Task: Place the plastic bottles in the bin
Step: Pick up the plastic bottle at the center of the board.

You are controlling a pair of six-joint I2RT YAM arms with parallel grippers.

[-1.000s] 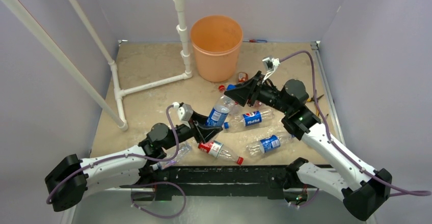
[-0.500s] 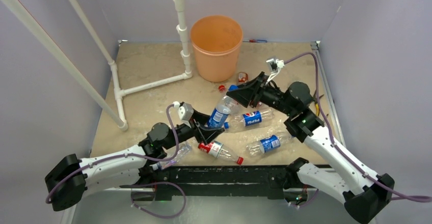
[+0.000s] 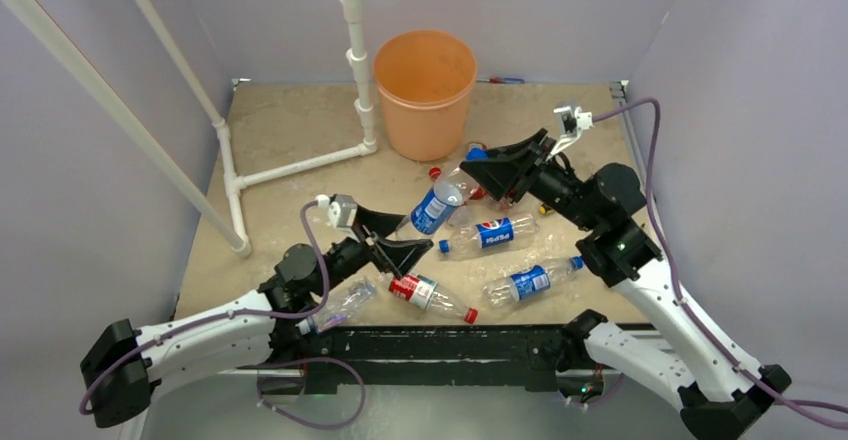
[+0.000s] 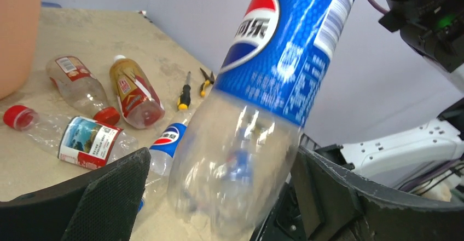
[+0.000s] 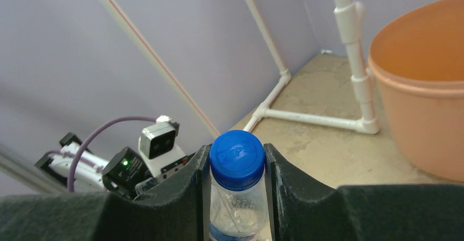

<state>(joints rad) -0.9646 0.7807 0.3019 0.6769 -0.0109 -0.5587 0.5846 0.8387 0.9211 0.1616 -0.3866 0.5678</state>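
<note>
The Pepsi bottle [image 3: 433, 210] will go into the bin's opening [image 3: 432, 68], which is outward of my right gripper. The gripper will move up and outward to get over the bin's rim, then go down and let go.
My right gripper [image 3: 473, 165] [image 5: 237, 154] is shut on the blue cap and neck of a Pepsi plastic bottle [image 3: 433, 210] [image 5: 237, 197], which hangs tilted above the table. The bottle's clear base [image 4: 235, 170] sits between the wide-open jaws of my left gripper [image 3: 403, 239] [image 4: 219, 197], with a gap on the left side. The orange bin [image 3: 425, 90] [image 5: 427, 104] stands at the back, just beyond the right gripper. Several more bottles lie on the table: two Pepsi ones [image 3: 490, 232] [image 3: 530, 282], a red-labelled one [image 3: 430, 295] and a clear one [image 3: 345, 305] by the left arm.
A white pipe frame [image 3: 355, 60] [image 5: 355, 60] rises left of the bin. The left wrist view shows a red-labelled bottle [image 4: 76, 79], an amber one [image 4: 134, 93], a screwdriver [image 4: 185, 93] and pliers [image 4: 206, 79] on the table. Walls close in on three sides.
The left gripper has opened, let go of the Pepsi bottle and drawn back to the left. The right gripper has carried the bottle's cap end up and back, closer to the bin.
</note>
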